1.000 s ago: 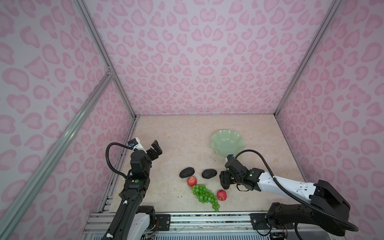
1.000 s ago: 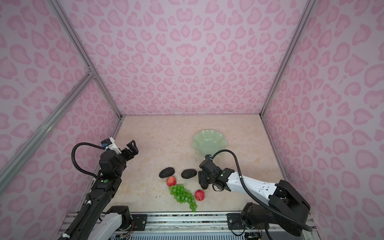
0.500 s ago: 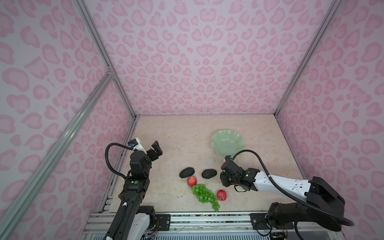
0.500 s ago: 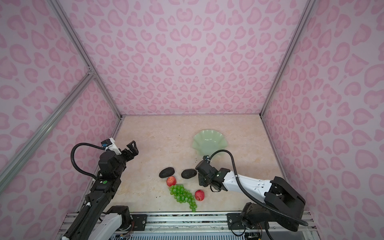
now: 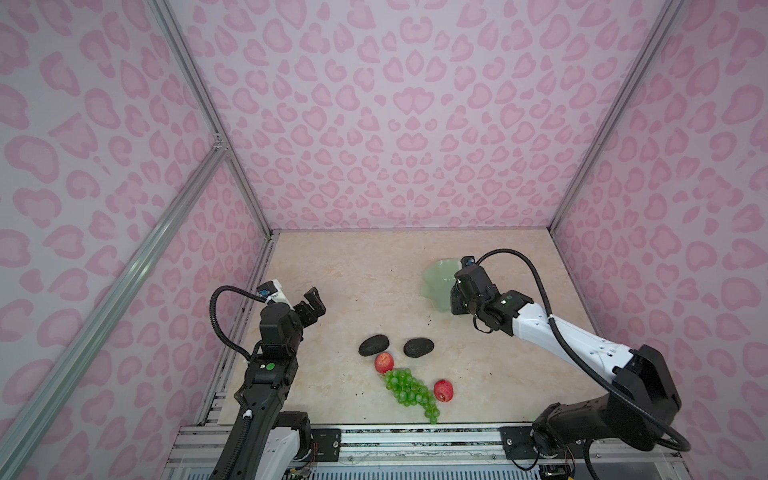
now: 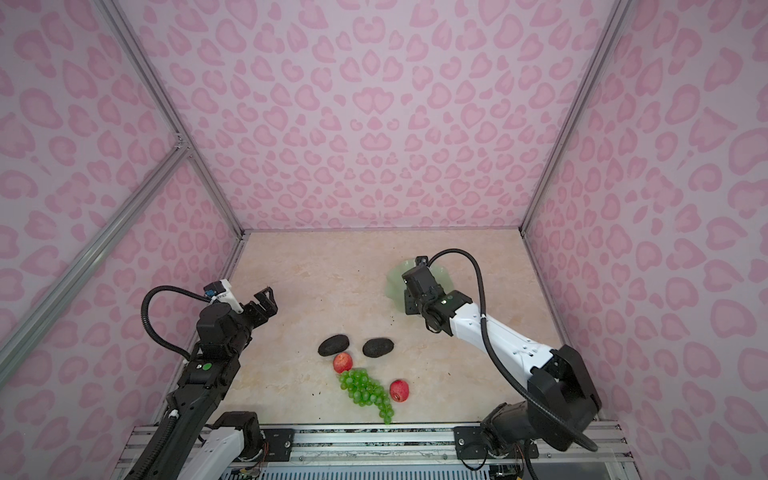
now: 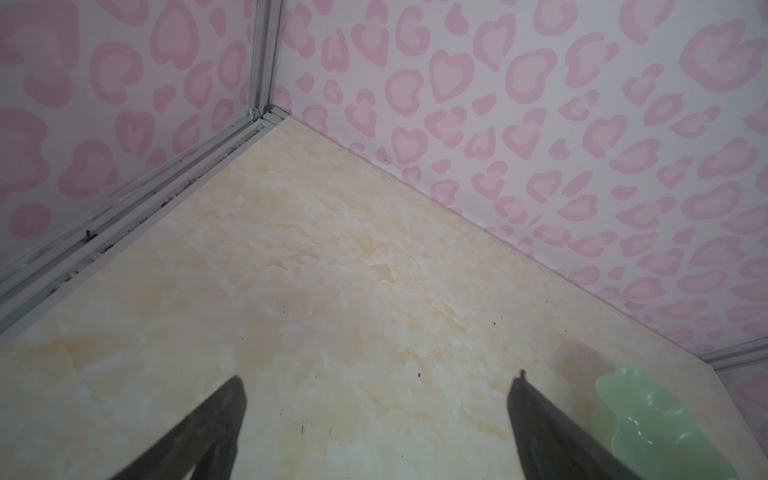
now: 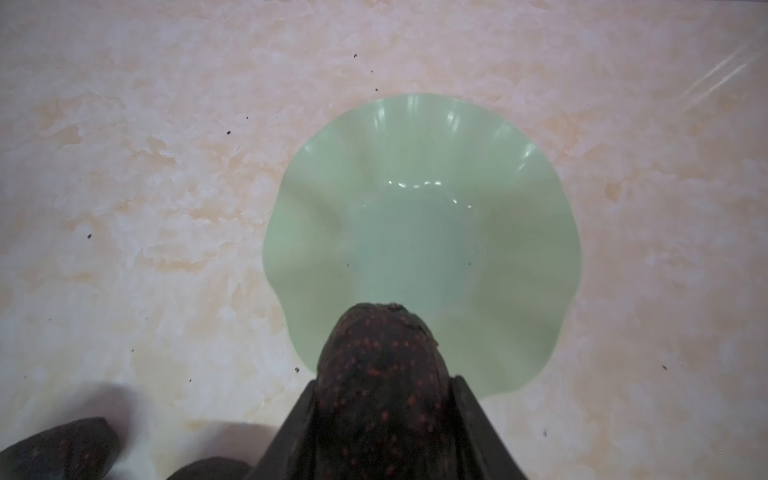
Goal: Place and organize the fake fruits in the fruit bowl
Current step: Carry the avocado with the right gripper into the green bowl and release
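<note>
Next, my right gripper moves outward and down and releases the avocado on the bowl's bottom. That bottom lies below my gripper and outward of it.
My right gripper is shut on a dark, speckled avocado, held above the near rim of the empty mint-green fruit bowl. In both top views this gripper covers part of the bowl. Two avocados, two red apples and the green grapes lie on the table near the front. My left gripper hangs open and empty at the left, above bare table.
Pink patterned walls close the table on three sides, with metal rails along the left wall. A metal frame carrying both arm bases runs along the front edge. The bowl's edge shows in the left wrist view.
My right gripper closed on an avocado near the front fruits, rose and carried it back over the bowl's near rim. The left arm has stayed still.
</note>
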Robot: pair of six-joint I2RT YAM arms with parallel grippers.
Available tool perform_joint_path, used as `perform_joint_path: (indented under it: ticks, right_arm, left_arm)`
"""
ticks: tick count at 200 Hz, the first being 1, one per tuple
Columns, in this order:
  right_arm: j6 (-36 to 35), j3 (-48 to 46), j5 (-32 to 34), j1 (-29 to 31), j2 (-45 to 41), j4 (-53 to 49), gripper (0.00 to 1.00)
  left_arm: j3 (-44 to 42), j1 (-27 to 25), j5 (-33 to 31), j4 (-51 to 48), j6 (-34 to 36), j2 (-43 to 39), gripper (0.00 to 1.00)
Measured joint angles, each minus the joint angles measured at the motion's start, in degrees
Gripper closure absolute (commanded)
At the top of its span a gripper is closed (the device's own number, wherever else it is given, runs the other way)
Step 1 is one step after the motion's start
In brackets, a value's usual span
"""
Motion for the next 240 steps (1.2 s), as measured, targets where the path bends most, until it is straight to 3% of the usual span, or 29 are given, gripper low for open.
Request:
perform_joint_path:
  ticks: [42, 103, 132, 181, 215, 240]
  right_arm:
    - [-3.4, 8.7, -4.7, -5.1, 15.9, 3.6, 0.65]
    - [-4.5, 13.5, -8.2, -8.8, 27.1, 6.6, 0.64]
    - [-4.5, 14.3, -9.3, -9.4, 30.1, 7.5, 0.51]
    - [-3.8, 13.5, -11.4, -10.4, 27.2, 8.4, 0.27]
    - [-3.6, 12.2, -11.4, -11.4, 18.8, 9.9, 0.19]
    - [-3.6, 8.5, -11.2, -12.0, 10.9, 11.0, 0.16]
  left_arm:
    - [0.0, 0.0, 3.3, -4.3, -2.2, -2.4, 0.03]
    - [0.3, 0.0, 8.6, -10.6, -3.4, -2.8, 0.05]
    - [0.3, -0.1, 11.6, -12.2, -3.9, -2.6, 0.06]
    - [1.0, -2.2, 17.1, -14.8, -3.8, -0.2, 0.09]
    - [1.8, -6.3, 18.4, -15.8, -2.4, 2.6, 0.11]
    - [3.9, -12.1, 18.2, -18.4, -0.8, 6.6, 0.12]
